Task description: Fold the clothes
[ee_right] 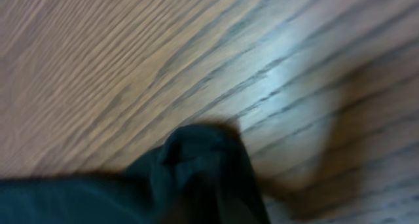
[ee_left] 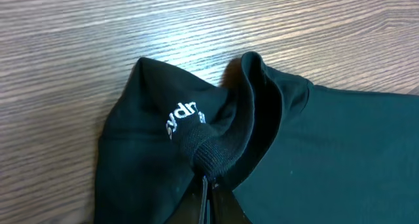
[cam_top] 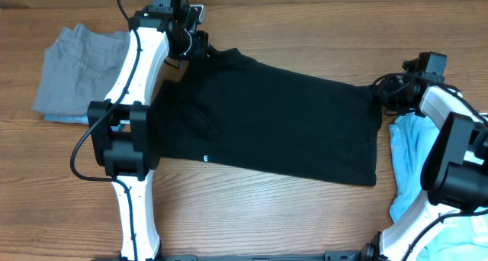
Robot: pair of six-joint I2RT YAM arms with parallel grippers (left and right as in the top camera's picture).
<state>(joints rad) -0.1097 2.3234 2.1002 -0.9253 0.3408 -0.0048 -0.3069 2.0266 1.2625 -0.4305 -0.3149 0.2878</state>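
Observation:
The left gripper is pinching the end of a sleeve and next needs to pull it back toward the shirt's near side point(cam_top: 185, 152), which lies spread on the table, and let go of the sleeve over that fabric.
A large black shirt point(cam_top: 274, 124) lies spread across the middle of the table, with a tiny white mark near its front hem. My left gripper point(cam_top: 200, 47) is shut on the ribbed end of the shirt's sleeve at its far left corner; the left wrist view shows the sleeve end point(ee_left: 211, 149) pinched between the fingers point(ee_left: 209, 191), with white print on the fabric. My right gripper point(cam_top: 379, 89) is at the shirt's far right corner. The right wrist view is blurred and shows a bunched black corner point(ee_right: 196, 165) at the jaws; the grip itself cannot be made out.
A grey garment point(cam_top: 76, 70) lies at the far left of the wood table point(cam_top: 290, 32). A light-blue tee point(cam_top: 412, 162) lies at the right edge, partly under the right arm. Black cables hang by both arms.

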